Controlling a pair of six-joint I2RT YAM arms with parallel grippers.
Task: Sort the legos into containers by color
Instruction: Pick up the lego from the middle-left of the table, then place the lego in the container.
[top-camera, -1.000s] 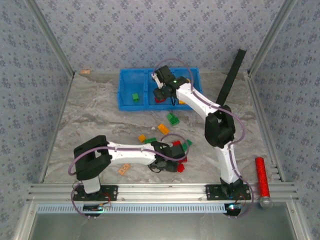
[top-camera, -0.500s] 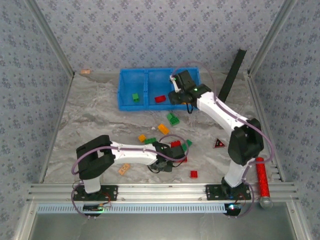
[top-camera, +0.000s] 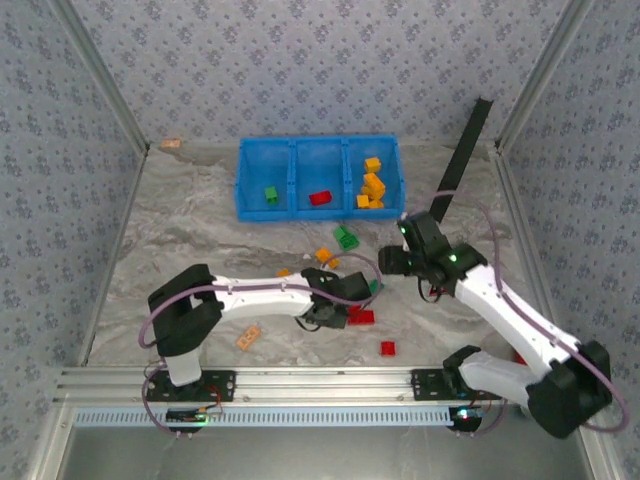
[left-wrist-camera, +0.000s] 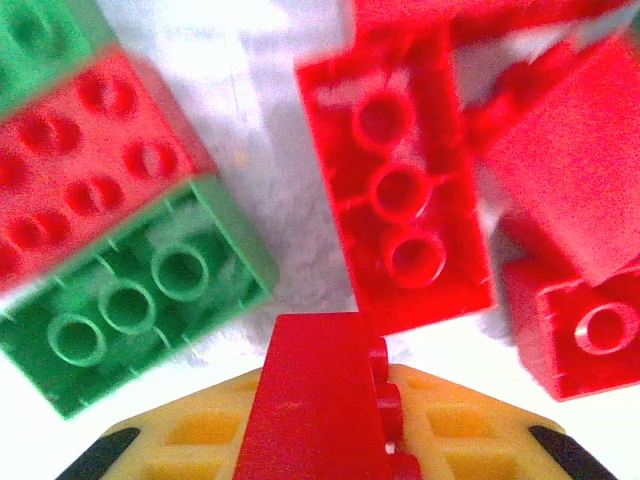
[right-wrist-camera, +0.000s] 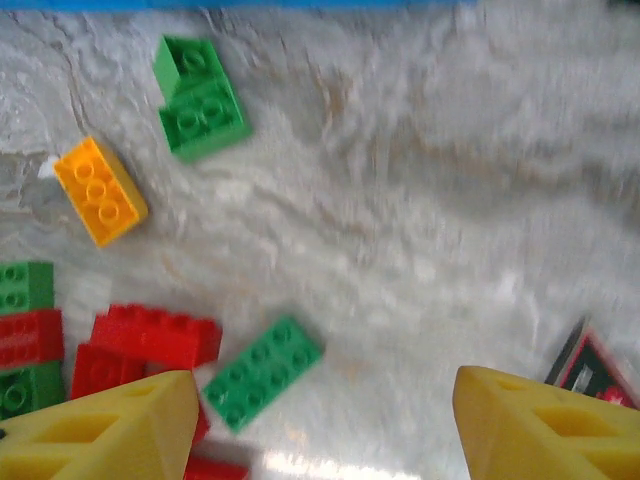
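The middle blue container has a red brick in it. My left gripper should lift next, carry the red brick between its fingers outward, then lower it into that container to release it.
My left gripper (top-camera: 345, 300) is low over the pile of loose legos in the middle of the table and is shut on a red brick (left-wrist-camera: 322, 400), which stands edge-on between its yellow fingers (left-wrist-camera: 180, 432). Just past it lie a red brick (left-wrist-camera: 400, 210) and a green brick (left-wrist-camera: 130, 300). My right gripper (top-camera: 395, 262) hovers open right of the pile, over a green flat plate (right-wrist-camera: 262, 372), nothing between its fingers (right-wrist-camera: 110, 430). The blue containers (top-camera: 290, 150) hold a green brick (top-camera: 270, 194) on the left, a red brick (top-camera: 320, 198) in the middle and several orange bricks (top-camera: 372, 185) on the right.
Loose on the table are a green brick (top-camera: 346, 237), an orange brick (top-camera: 325, 256), red bricks (top-camera: 362, 316) and a lone red one (top-camera: 388, 348). A peach piece (top-camera: 248, 336) lies near the left arm. A black bar (top-camera: 460, 150) leans at the back right.
My left gripper closed on a red brick in the pile. My right arm swung back from the bin to the table's middle, and its jaws opened wider.
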